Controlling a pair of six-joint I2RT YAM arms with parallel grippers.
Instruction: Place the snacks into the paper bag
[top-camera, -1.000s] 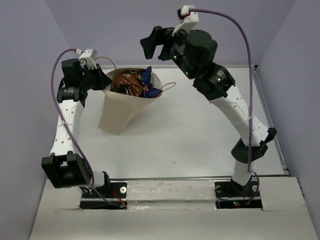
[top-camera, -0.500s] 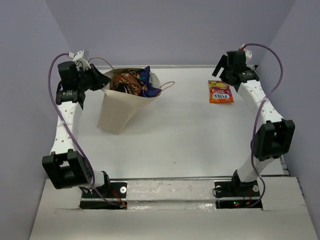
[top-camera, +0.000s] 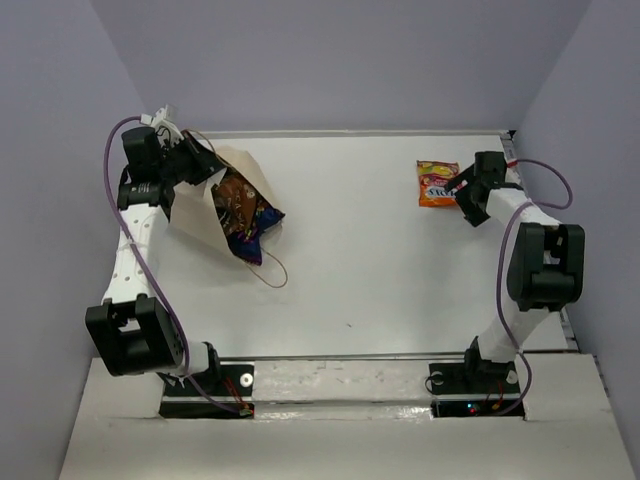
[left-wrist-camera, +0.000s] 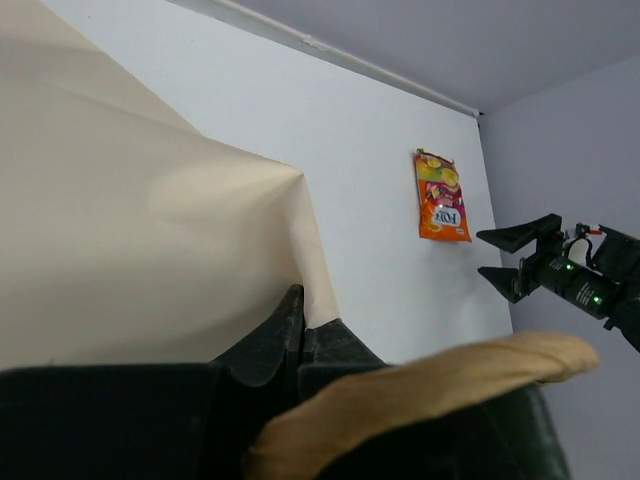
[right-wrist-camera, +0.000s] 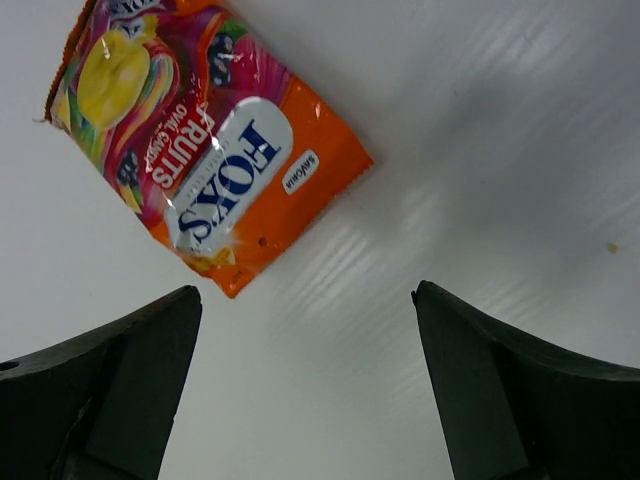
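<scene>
My right gripper's open fingers are beside the nearby corner of the orange-red packet's label end, so I should lower them onto it before grabbing.
The beige paper bag (top-camera: 200, 205) lies tipped on its side at the far left, mouth facing front right. A dark brown chip bag (top-camera: 230, 196) and a blue-purple packet (top-camera: 254, 228) show in its mouth. My left gripper (top-camera: 196, 166) is shut on the bag's rim; the left wrist view shows the jaws pinching the paper (left-wrist-camera: 140, 240). The small orange-red packet (top-camera: 436, 183) lies flat at the far right, also seen from the right wrist (right-wrist-camera: 200, 140). My right gripper (top-camera: 463, 187) is open and empty, low over the table just beside it (right-wrist-camera: 305, 310).
A thin brown bag handle (top-camera: 272, 268) loops onto the table in front of the bag's mouth; the other handle (left-wrist-camera: 430, 385) lies across my left gripper. The table's back wall and right edge are close to the orange-red packet.
The bag has gone from upright to lying on its side, still held by my left gripper. My right arm swung from above the bag to the far right and came down beside the orange-red packet.
</scene>
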